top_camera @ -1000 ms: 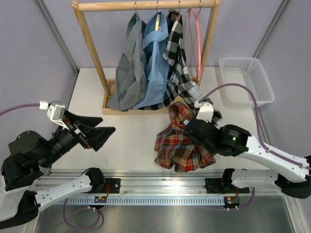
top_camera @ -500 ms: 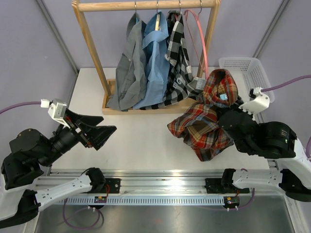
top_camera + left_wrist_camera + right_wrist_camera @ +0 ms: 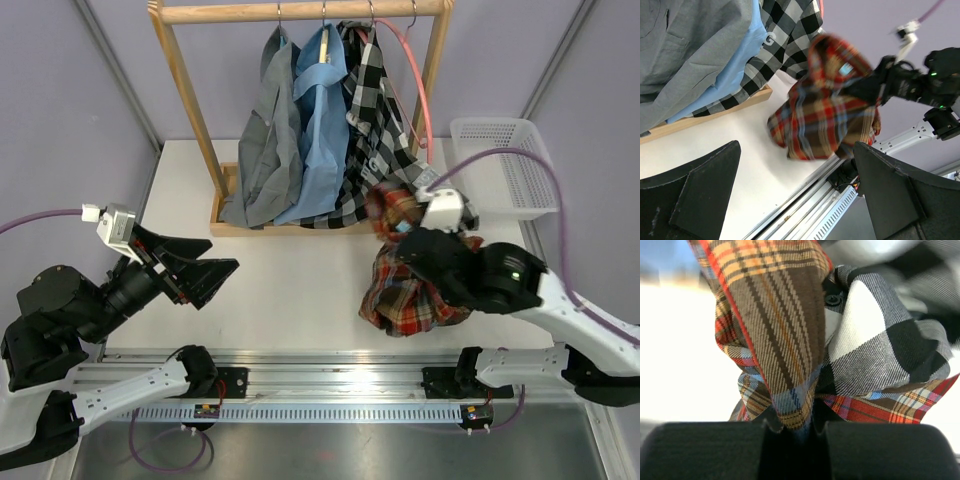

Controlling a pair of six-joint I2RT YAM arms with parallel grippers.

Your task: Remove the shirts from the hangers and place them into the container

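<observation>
My right gripper will next lower back and left in the top view and release the plaid shirt's raised fold there, since bare tabletop is open before the rack.
The red-and-dark plaid shirt (image 3: 410, 295) hangs bunched from my right gripper (image 3: 412, 245), just in front of the rack's right end. In the right wrist view the gripper (image 3: 794, 432) is shut on a fold of the plaid shirt (image 3: 775, 315), with black-and-white checked cloth (image 3: 875, 350) right beside it. The grey shirt (image 3: 262, 140), light blue shirt (image 3: 320, 130) and checked shirt (image 3: 370, 130) hang on the rack. A bare pink hanger (image 3: 412, 75) hangs at the rail's right end. The white container (image 3: 500, 122) stands at the far right. My left gripper (image 3: 215, 272) is open and holds nothing.
The wooden rack (image 3: 190, 100) stands at the back, its base frame (image 3: 240, 228) on the table. In the left wrist view my left gripper (image 3: 796, 195) frames the plaid shirt (image 3: 825, 115) and the near rail. A purple cable (image 3: 545, 200) arcs over the container's near side.
My right arm swung the plaid shirt up and right toward the container, then back left and lower, in front of the rack's right end. The left arm has not moved.
</observation>
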